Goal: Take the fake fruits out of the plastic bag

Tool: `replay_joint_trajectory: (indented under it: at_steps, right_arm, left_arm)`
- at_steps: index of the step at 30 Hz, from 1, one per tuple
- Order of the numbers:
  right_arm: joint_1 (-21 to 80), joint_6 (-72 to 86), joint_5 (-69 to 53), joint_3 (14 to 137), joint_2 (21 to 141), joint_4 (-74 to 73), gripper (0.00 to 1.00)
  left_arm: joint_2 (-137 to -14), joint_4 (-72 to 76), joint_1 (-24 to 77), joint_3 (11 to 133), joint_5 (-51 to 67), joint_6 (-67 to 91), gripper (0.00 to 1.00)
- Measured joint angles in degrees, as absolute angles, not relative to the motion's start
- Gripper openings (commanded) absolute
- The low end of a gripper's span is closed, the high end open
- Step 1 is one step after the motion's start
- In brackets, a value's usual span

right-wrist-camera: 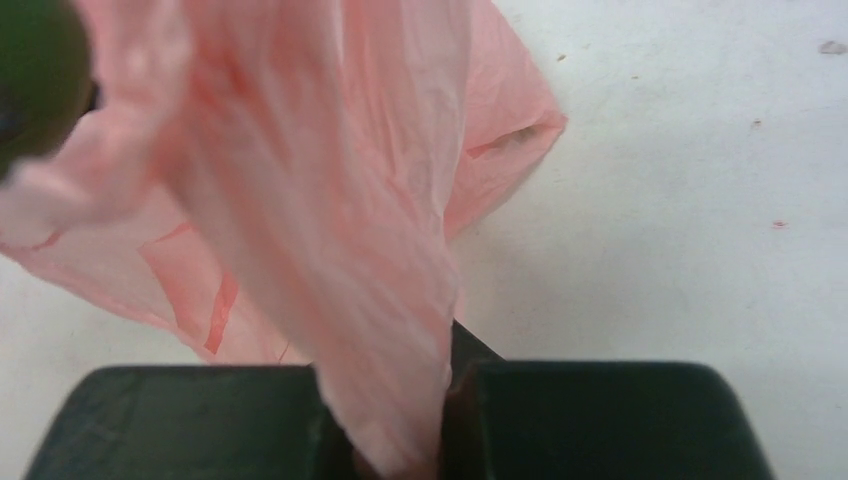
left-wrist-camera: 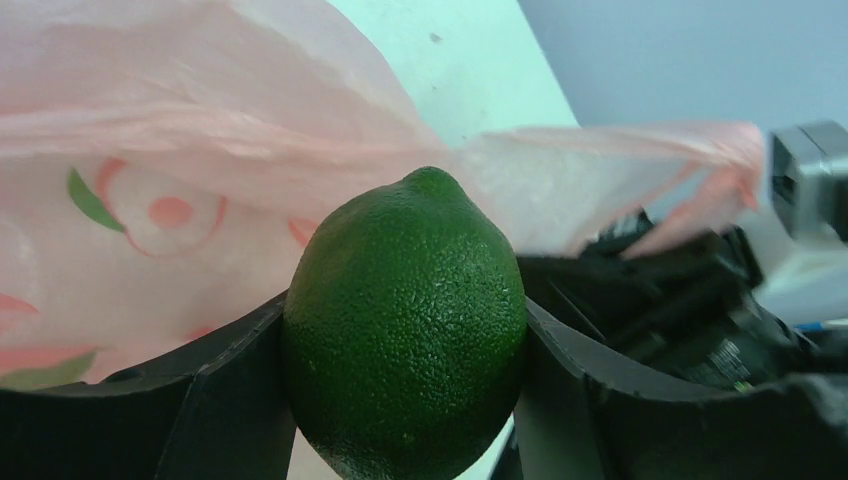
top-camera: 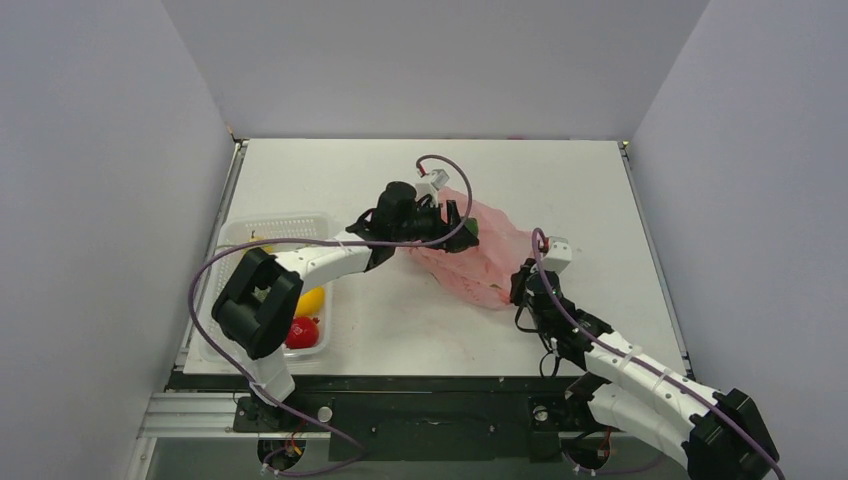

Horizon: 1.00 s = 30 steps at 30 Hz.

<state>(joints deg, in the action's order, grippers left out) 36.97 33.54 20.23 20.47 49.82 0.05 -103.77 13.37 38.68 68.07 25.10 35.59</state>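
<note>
Next, my left gripper will swing across and lower beside the yellow fruit (top-camera: 311,301) to release, since the tray holding fruits lies to its left in the top view.
The pink plastic bag (top-camera: 480,255) lies crumpled on the white table, right of centre. My left gripper (top-camera: 462,228) is at the bag's upper left edge, shut on a green round fruit (left-wrist-camera: 405,325) with pebbled skin; the fruit also shows as a green spot in the top view (top-camera: 468,228). My right gripper (top-camera: 522,288) is at the bag's lower right corner, shut on a pinched fold of the bag's film (right-wrist-camera: 385,330). The bag also fills the left wrist view (left-wrist-camera: 180,170). A yellow fruit (top-camera: 311,301) and a red fruit (top-camera: 302,332) lie in the tray.
A white plastic tray (top-camera: 285,226) with holes stands at the table's left edge, under my left arm. Grey walls close in the table on the left, right and back. The green fruit shows blurred at the top left of the right wrist view (right-wrist-camera: 35,80).
</note>
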Motion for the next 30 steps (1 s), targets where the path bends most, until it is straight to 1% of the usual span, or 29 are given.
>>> replay_joint_trajectory:
  at_steps: [6,7,11,15,17,19,21,25,26,29,30]
  right_arm:
    - [30.41,35.24,20.47,20.99,50.52,-0.27,0.00]
    - [29.43,35.44,20.49,20.99,50.65,-0.43,0.00]
    - [26.26,36.10,20.88,21.02,50.72,-1.78,0.00]
    - [25.50,37.04,22.94,21.02,50.04,-3.11,0.00]
    - [24.88,38.00,24.77,21.32,49.45,-4.45,0.00]
    - [23.77,39.05,26.79,22.37,49.17,-6.48,0.00]
    - [22.63,40.21,28.80,23.94,49.10,-8.60,0.00]
    - [20.75,41.23,32.25,27.53,48.62,-12.19,0.00]
    - [20.53,41.19,32.84,28.25,48.42,-12.91,0.01]
    - [20.29,40.91,34.06,29.63,47.51,-14.70,0.02]
    - [20.29,40.80,34.22,29.80,47.22,-15.03,0.03]
  left_arm:
    - [-92.79,11.79,38.50,63.11,27.27,36.38,0.28]
    - [-90.06,10.37,38.39,63.00,26.76,35.59,0.27]
    - [-77.25,1.87,37.71,62.98,21.19,30.50,0.26]
    - [-63.81,-8.88,37.21,62.41,7.07,24.18,0.25]
    - [-57.63,-14.39,36.67,60.60,-2.66,21.96,0.25]
    - [-52.93,-19.88,35.44,57.78,-11.79,21.19,0.25]
    - [-50.19,-23.88,33.15,54.96,-18.46,21.17,0.26]
    - [-46.68,-31.33,27.29,46.59,-28.45,21.98,0.33]
    - [-46.39,-32.53,25.85,44.88,-29.52,22.11,0.34]
    - [-46.54,-33.36,21.87,41.45,-30.39,22.39,0.46]
    - [-46.89,-33.10,20.62,40.66,-30.33,22.59,0.47]
